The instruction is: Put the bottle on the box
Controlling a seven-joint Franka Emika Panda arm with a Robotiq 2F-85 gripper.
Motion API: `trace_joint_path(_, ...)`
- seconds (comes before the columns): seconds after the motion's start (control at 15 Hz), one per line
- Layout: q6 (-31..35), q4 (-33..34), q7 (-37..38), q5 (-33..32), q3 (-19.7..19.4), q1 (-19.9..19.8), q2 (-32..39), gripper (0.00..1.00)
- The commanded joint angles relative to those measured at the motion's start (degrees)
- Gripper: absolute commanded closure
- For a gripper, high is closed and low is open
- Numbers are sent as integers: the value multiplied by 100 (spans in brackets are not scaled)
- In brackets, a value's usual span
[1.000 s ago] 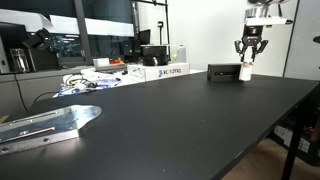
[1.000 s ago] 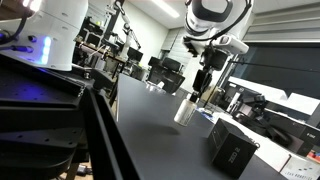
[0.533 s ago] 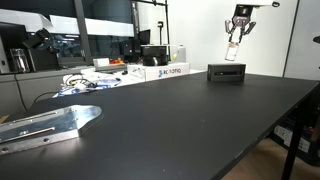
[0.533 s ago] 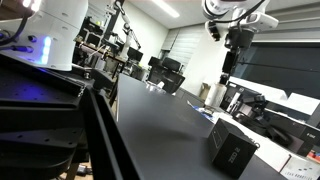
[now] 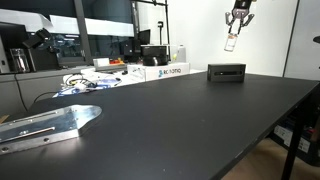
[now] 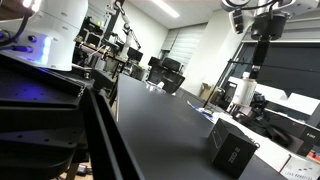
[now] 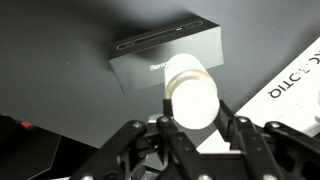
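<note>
My gripper holds the bottle and next needs to move down and to the left in the wrist view to the box's end [image 5: 238, 66] [image 7: 134, 73] beside the lettering, set the bottle down there and let it go.
My gripper [image 5: 236, 24] is shut on the small white bottle [image 5: 231, 43] and holds it high in the air, above the low black box [image 5: 226, 72] at the far side of the dark table. In the wrist view the bottle's round white end [image 7: 190, 95] sits between the two black fingers [image 7: 236, 128], and the box [image 7: 165, 58] lies below it with its lighter strip showing. In an exterior view the gripper [image 6: 262, 28] is at the top edge, well above the box [image 6: 233, 150].
A white carton with printed lettering [image 5: 165, 71] stands beside the box and shows in the wrist view [image 7: 300, 85]. Cables [image 5: 90, 80] lie at the back, a metal plate [image 5: 50, 123] near the front. The table edge [image 5: 290, 110] runs down the right.
The gripper has lifted the bottle from the table beside the box, risen high and shifted over towards the box.
</note>
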Motion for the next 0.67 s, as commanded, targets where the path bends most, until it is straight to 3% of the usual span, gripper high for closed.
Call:
trace_joint_path(0.0, -150, 382, 154, -147, -160, -90, 493, 81)
trace_joint_path(0.47, -191, 561, 178, -234, -400, -72, 1057, 81)
trace_joint_path(0.53, -207, 578, 236, -255, -422, -45, 1072, 31)
trace_joint_path(0.6, -226, 590, 197, -228, -417, -43, 1083, 30)
